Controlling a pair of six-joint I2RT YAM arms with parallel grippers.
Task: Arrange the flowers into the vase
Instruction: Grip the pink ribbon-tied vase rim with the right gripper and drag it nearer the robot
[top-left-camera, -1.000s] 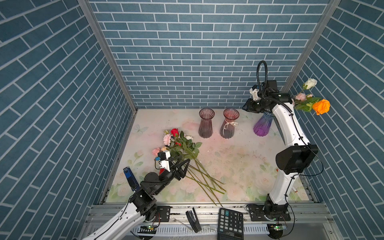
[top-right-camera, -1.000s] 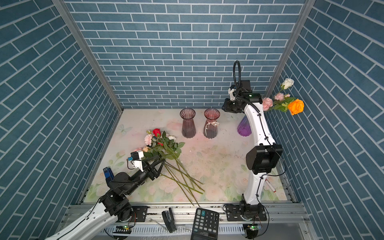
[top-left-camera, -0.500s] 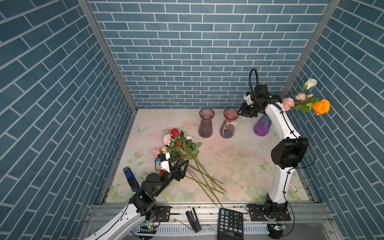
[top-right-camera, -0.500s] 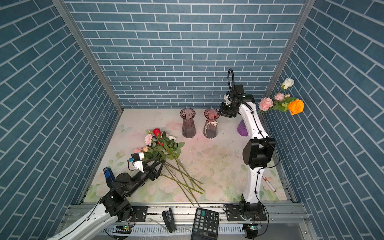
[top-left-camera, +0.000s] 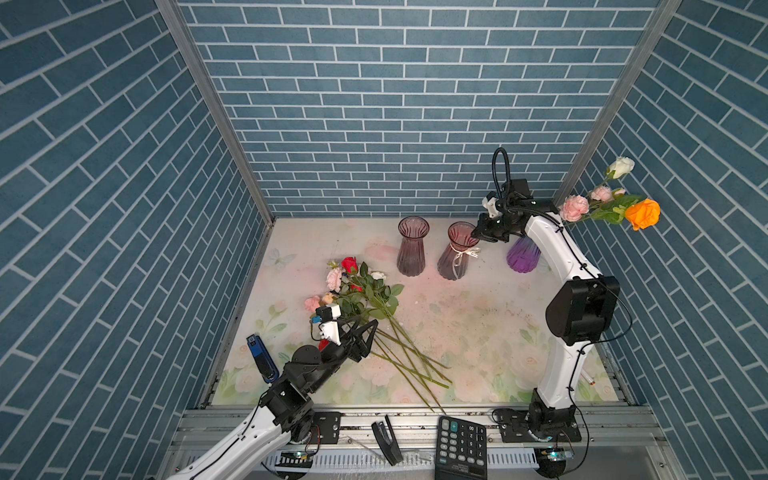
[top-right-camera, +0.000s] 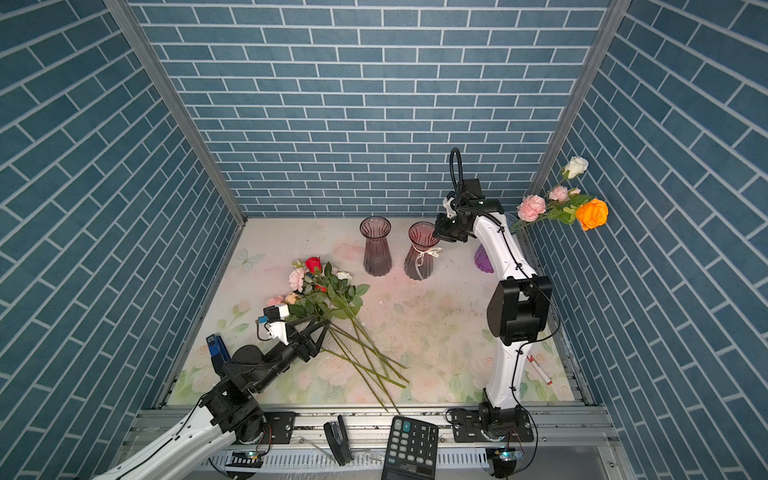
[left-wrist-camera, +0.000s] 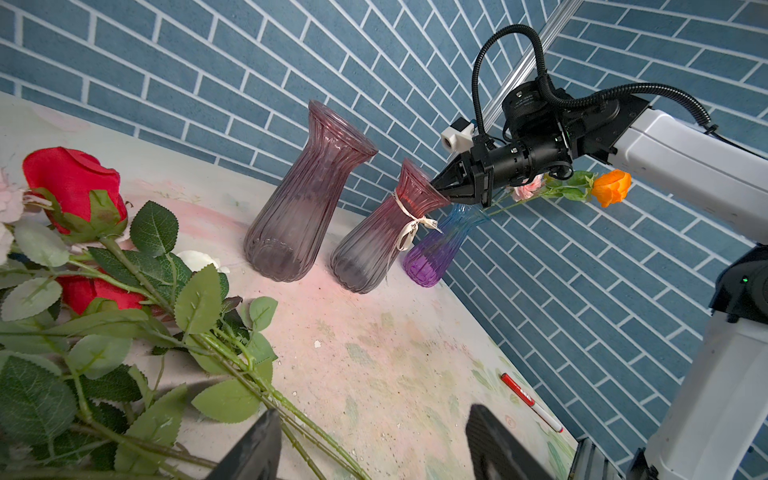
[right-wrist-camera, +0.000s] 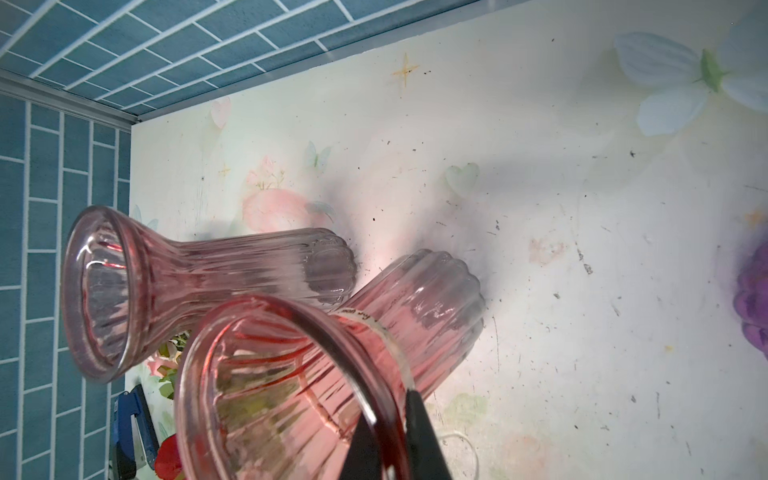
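Note:
The ribboned vase stands far from the loose flower stems, so next my right gripper will move back to the bare mat (top-left-camera: 445, 345) beside the stems and let go of the vase's rim.
Loose flowers (top-left-camera: 361, 291) lie in a pile at the mat's left, red, pink and white blooms with long green stems (left-wrist-camera: 266, 390). My left gripper (top-left-camera: 371, 338) hovers open over those stems, touching none. Three vases stand at the back. My right gripper (top-left-camera: 478, 232) is shut on the rim (right-wrist-camera: 291, 316) of the pink vase (top-left-camera: 455, 257) tied with a white ribbon, one finger inside and one outside. The purple vase (top-left-camera: 523, 257) behind the right arm holds orange (top-left-camera: 642, 212), pink and white flowers leaning right.
A second pink ribbed vase (top-left-camera: 411, 249) stands just left of the ribboned one. A red and white pen (top-right-camera: 540, 370) lies at the mat's right edge. A calculator (top-left-camera: 461, 446), a black stapler (top-left-camera: 386, 436) and a blue stapler (top-left-camera: 262, 357) sit along the front.
My right gripper swung left from above the purple vase to the ribboned pink vase and closed on its rim. The left arm and the loose flowers stayed put.

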